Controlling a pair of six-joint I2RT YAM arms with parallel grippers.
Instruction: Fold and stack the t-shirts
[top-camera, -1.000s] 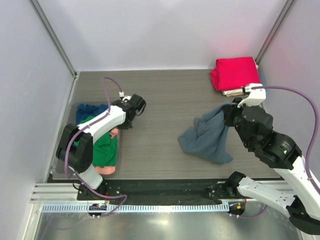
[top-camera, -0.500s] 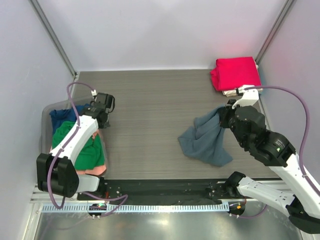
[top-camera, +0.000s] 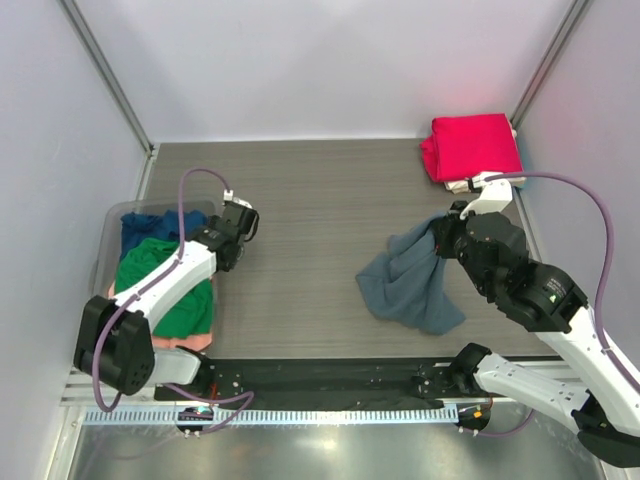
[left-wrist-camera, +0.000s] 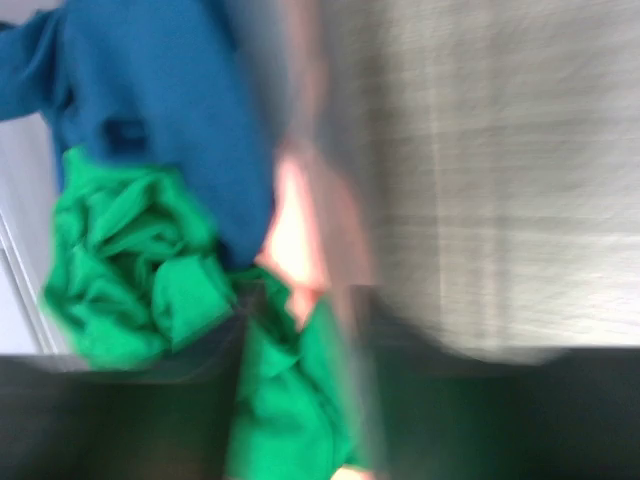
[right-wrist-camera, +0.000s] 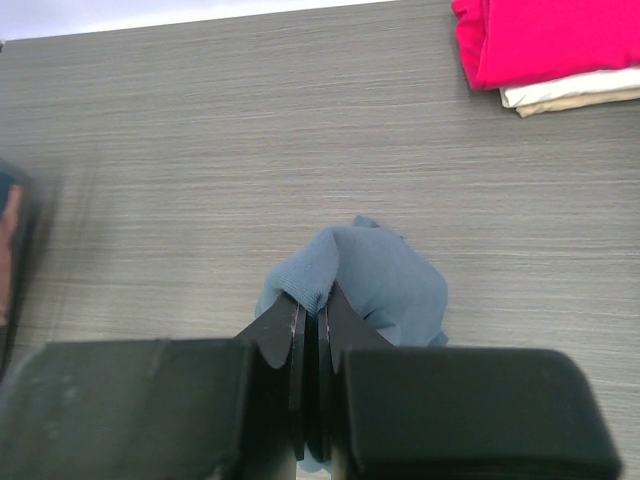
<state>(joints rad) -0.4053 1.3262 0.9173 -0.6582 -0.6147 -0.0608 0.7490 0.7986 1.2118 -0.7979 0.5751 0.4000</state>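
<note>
The slate grey-blue t-shirt (top-camera: 410, 280) is crumpled, so the robot's right gripper next needs to lift it high toward the bin and release it in midair.
A slate grey-blue t-shirt (top-camera: 410, 280) lies crumpled on the table right of centre. My right gripper (top-camera: 443, 235) is shut on a raised fold at its upper edge; in the right wrist view the fingers (right-wrist-camera: 320, 300) pinch the blue cloth (right-wrist-camera: 385, 270). A folded red t-shirt (top-camera: 472, 145) rests on a cream one (top-camera: 470, 184) at the back right. My left gripper (top-camera: 238, 232) hovers at the bin's right rim. The blurred left wrist view shows navy (left-wrist-camera: 150, 100), green (left-wrist-camera: 130, 270) and salmon (left-wrist-camera: 290, 230) t-shirts, with the gripper (left-wrist-camera: 300, 400) open, jaws apart.
A clear plastic bin (top-camera: 108, 235) stands at the table's left edge, holding the navy (top-camera: 150, 225), green (top-camera: 165, 285) and salmon (top-camera: 185, 342) shirts. Walls close in the table at left, back and right. The red stack (right-wrist-camera: 540, 40) shows at the right wrist view's top.
The bin and its shirts have slid left with my left arm, then a little back right. The left jaws have come apart. The right gripper has barely moved, still holding the grey-blue shirt.
</note>
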